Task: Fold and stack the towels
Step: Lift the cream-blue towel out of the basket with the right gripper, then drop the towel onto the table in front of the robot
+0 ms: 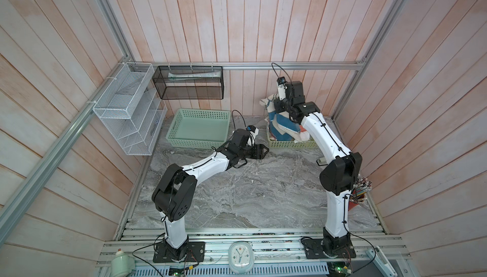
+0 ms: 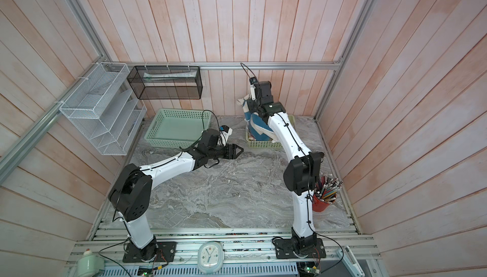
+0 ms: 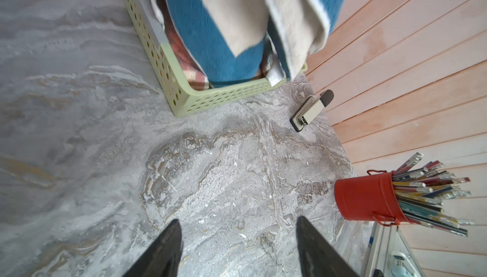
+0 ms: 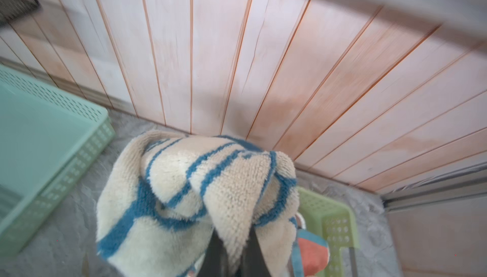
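Note:
The robot should next move the fold in its right gripper up and back over the bare marble table and then release it from above, because the towel's end still hangs in the basket.
My right gripper is shut on a fold of the cream towel with blue border. It holds the towel raised above the yellow-green basket at the back right, in both top views. The towel's lower end hangs into that basket. Under it lies a coral towel, and an orange and blue patch shows there too. My left gripper is open and empty. It hovers low over the marble table between the two baskets, pointing right, past the front of the towel's basket.
An empty teal basket stands at the back left. A stapler lies near the right wall. A red cup of pencils stands at the right edge. A white wire rack and a black mesh basket hang on the walls.

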### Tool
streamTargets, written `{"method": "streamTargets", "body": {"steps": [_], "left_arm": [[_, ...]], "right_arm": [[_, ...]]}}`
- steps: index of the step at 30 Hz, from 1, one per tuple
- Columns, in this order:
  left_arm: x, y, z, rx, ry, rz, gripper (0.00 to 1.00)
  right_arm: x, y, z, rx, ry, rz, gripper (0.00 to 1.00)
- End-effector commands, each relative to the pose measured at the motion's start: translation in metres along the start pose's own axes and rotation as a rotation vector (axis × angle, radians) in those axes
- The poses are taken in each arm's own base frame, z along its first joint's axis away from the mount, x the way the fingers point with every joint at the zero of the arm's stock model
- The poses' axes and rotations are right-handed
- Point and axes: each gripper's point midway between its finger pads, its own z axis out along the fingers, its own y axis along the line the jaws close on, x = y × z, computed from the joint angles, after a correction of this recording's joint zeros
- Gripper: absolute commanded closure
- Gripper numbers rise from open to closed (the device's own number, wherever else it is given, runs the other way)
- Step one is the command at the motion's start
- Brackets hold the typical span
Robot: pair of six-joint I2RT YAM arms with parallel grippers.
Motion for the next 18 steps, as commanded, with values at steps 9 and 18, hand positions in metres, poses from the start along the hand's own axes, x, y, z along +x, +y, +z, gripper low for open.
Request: {"method": "streamTargets", "body": {"steps": [9,18], "left_arm": [[-0.03,-0.009,-0.041,0.035,-0.135,-0.009,0.34],[-0.045,0.008,-0.104,-0.053,-0.23,-0.035,0.33]], "right_arm": [[-0.075,0.004,-0.077,0.001,-0.22,-0.003,1.0],[-0.067,0.089,-0.13,-0.09,-0.164,-0.113,1.0]]}}
